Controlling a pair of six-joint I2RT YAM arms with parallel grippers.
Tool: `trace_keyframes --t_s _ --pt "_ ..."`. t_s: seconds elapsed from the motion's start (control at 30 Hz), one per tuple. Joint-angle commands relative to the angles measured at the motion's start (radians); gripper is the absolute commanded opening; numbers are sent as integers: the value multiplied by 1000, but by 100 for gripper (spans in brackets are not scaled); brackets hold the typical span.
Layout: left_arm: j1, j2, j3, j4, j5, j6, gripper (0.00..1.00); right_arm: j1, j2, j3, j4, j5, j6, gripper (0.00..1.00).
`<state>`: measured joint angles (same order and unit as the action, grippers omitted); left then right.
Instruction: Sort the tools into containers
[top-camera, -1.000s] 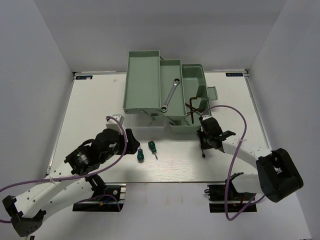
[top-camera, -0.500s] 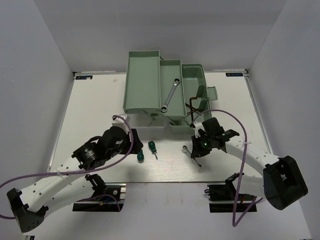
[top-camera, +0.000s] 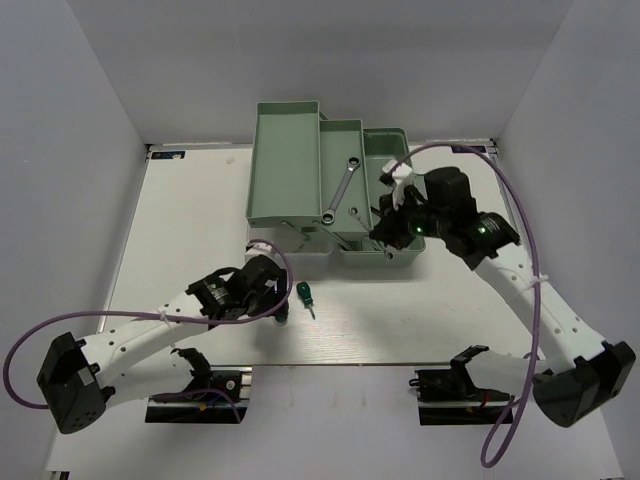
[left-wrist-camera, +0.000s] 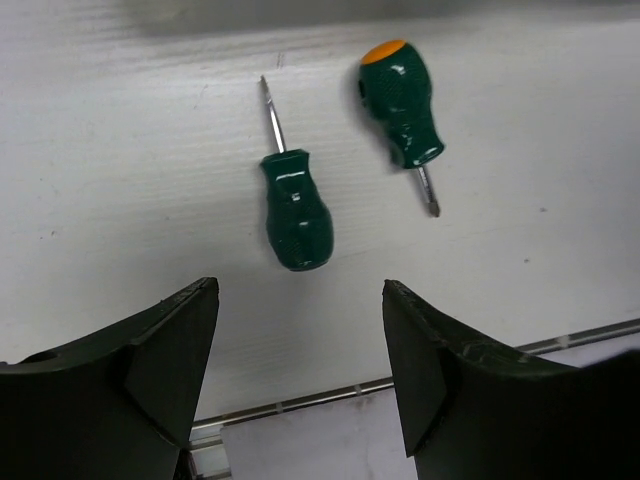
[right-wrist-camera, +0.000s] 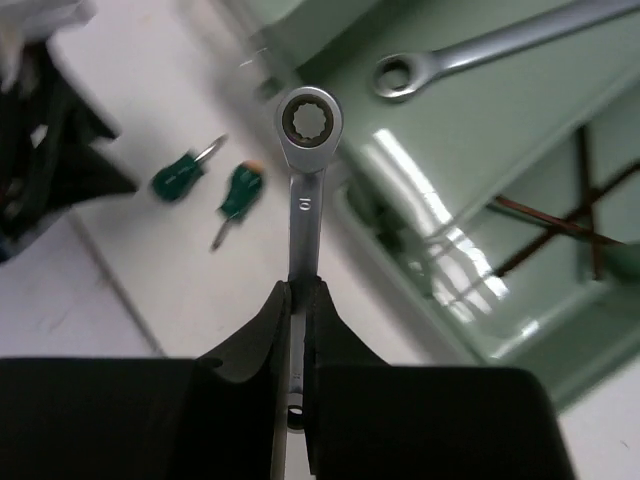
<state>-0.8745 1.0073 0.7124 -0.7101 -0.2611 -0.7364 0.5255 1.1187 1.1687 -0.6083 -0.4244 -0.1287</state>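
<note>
Another wrench lies in the toolbox's middle tray (right-wrist-camera: 470, 120), so my right gripper next needs to move outward and to the left in the top view, down over the toolbox's middle tray, to let go of its wrench there.
The mint-green toolbox (top-camera: 285, 160) stands open at the back of the table. One silver wrench (top-camera: 343, 185) lies in its middle tray (right-wrist-camera: 470, 120). My right gripper (right-wrist-camera: 300, 285) is shut on a second silver wrench (right-wrist-camera: 309, 118), held in the air over the toolbox's front edge (top-camera: 383, 228). Dark hex keys (right-wrist-camera: 540, 215) lie crossed in the deeper base. Two green screwdrivers (left-wrist-camera: 297, 210) (left-wrist-camera: 400, 100) lie side by side on the table. My left gripper (left-wrist-camera: 300, 300) hovers open just short of them (top-camera: 283, 300), with nothing between its fingers.
Purple cables loop from both arms (top-camera: 60, 330) (top-camera: 520, 200). The toolbox's left tray (top-camera: 262, 170) is the tallest part. White walls close in the table at the back and sides. Black arm mounts (top-camera: 195, 405) sit at the near edge.
My right gripper has lifted the wrench off the table and carried it back and up to the toolbox. The left gripper has moved down, closer to the screwdrivers.
</note>
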Motion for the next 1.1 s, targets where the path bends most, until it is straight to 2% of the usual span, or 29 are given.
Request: trace_keyframes --t_s 0.0,0.2,0.37,0.4,0.5,0.53,0.63,0.83,0.87,1.0,1.07 --pt "-12 1 -30 23 -39 -44 76 -5 110 116 119 296 122 0" --pt "-31 51 -51 72 -89 -54 76 -10 369 337 180 469 282 0" --pt "-40 100 -51 90 -98 -75 74 -10 571 576 190 435 386 0" --pt "-40 115 -51 90 -107 -86 74 -13 651 604 177 435 394 0" --pt "-49 143 -51 100 -118 -98 74 -9 699 640 191 380 406 0" --pt "-49 152 -51 100 -139 -110 74 -12 729 641 190 368 406 26" --pt "-49 204 -51 112 -152 -121 74 -16 741 635 168 351 402 61" --pt "-58 324 -33 165 -182 -152 66 -33 623 508 188 317 393 63" --pt "-58 342 -33 166 -182 -152 66 -38 557 487 191 319 388 64" --pt "-58 382 -44 207 -193 -170 64 -51 422 273 222 282 367 66" --pt "-67 392 -44 218 -193 -170 55 -51 342 212 226 259 348 66"
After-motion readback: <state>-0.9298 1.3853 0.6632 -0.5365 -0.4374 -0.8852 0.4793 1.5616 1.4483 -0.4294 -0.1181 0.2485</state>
